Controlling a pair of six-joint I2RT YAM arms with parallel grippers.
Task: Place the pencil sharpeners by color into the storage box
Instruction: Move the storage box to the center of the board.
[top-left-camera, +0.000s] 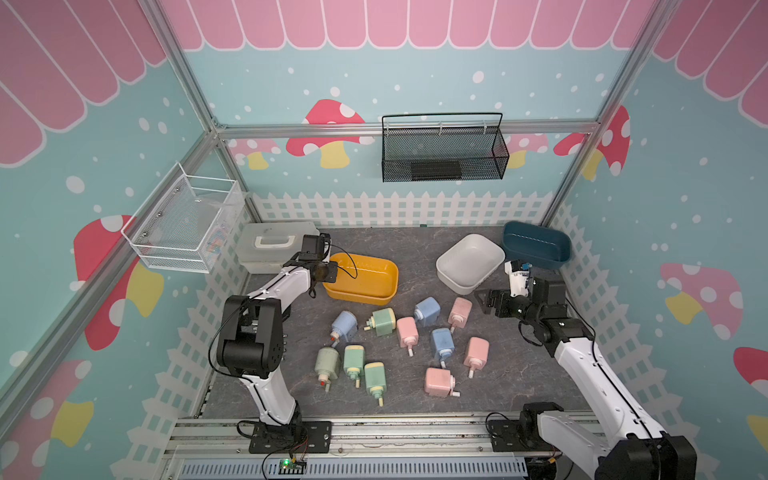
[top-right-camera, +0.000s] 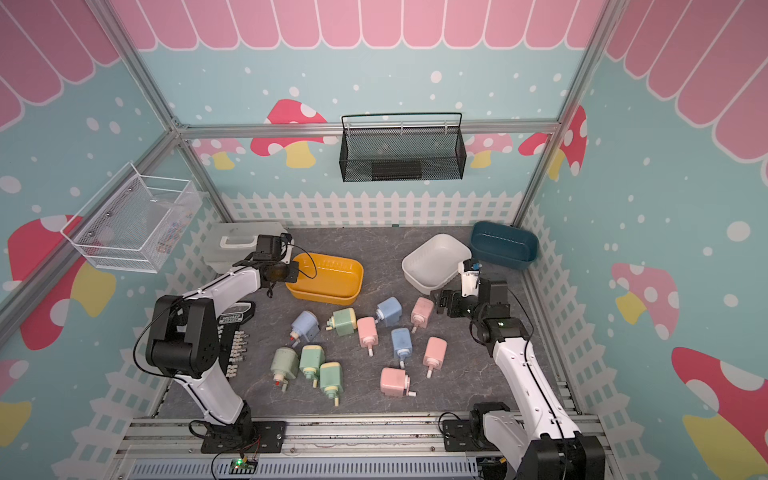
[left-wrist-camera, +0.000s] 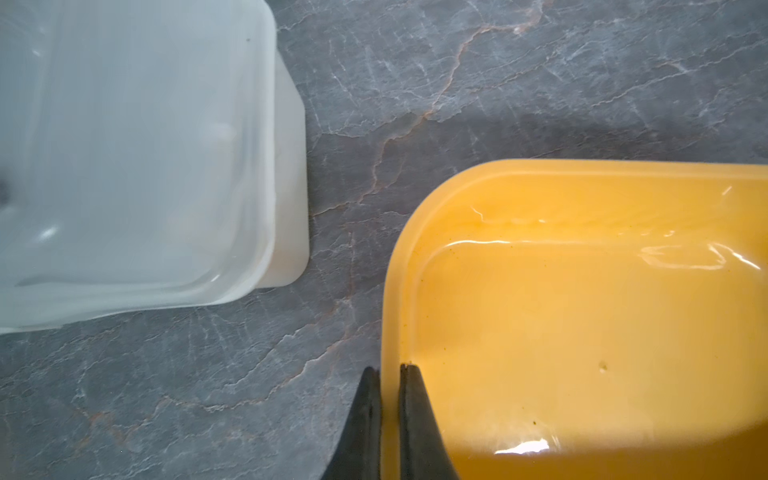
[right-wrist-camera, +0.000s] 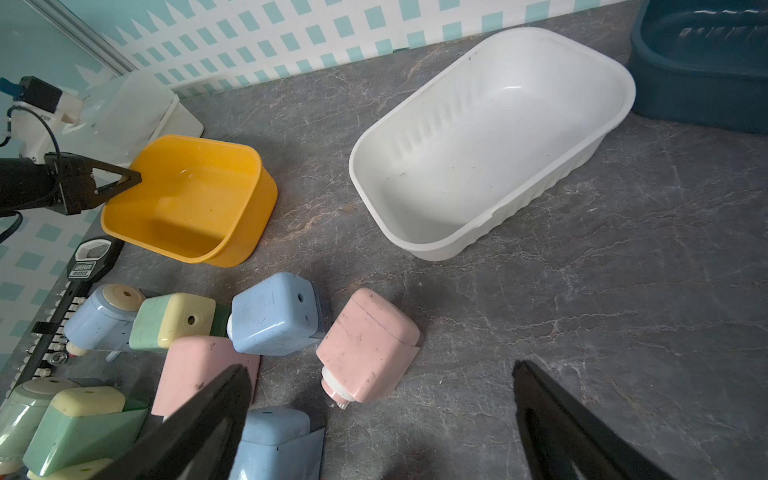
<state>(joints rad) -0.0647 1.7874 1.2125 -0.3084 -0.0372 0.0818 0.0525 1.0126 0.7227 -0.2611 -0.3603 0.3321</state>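
I will next pull the yellow box in my left gripper back toward the bar tool and let go of the box's rim, because bare tabletop before the lidded case (top-right-camera: 269, 303) (left-wrist-camera: 248, 416) lies there.
Several pastel pencil sharpeners lie loose mid-table: blue ones (top-left-camera: 428, 309), green ones (top-left-camera: 354, 360) and pink ones (top-left-camera: 439, 381). Behind them stand three empty storage boxes: yellow (top-left-camera: 365, 297), white (top-left-camera: 469, 262) and dark blue (top-left-camera: 536, 245). My left gripper (left-wrist-camera: 390, 370) is shut on the yellow box's near-left rim (left-wrist-camera: 582, 170), with one finger inside and one outside. My right gripper (right-wrist-camera: 381, 363) hangs open over the table. It is beside a pink sharpener (right-wrist-camera: 365, 345) in front of the white box (right-wrist-camera: 490, 137) and holds nothing.
A translucent lidded case (top-left-camera: 276, 245) stands at the back left, close to the yellow box. A black-and-white bar tool (top-right-camera: 237, 332) lies under the left arm. A white wire basket (top-left-camera: 183, 226) hangs on the left wall and a black mesh basket (top-left-camera: 444, 153) on the back wall.
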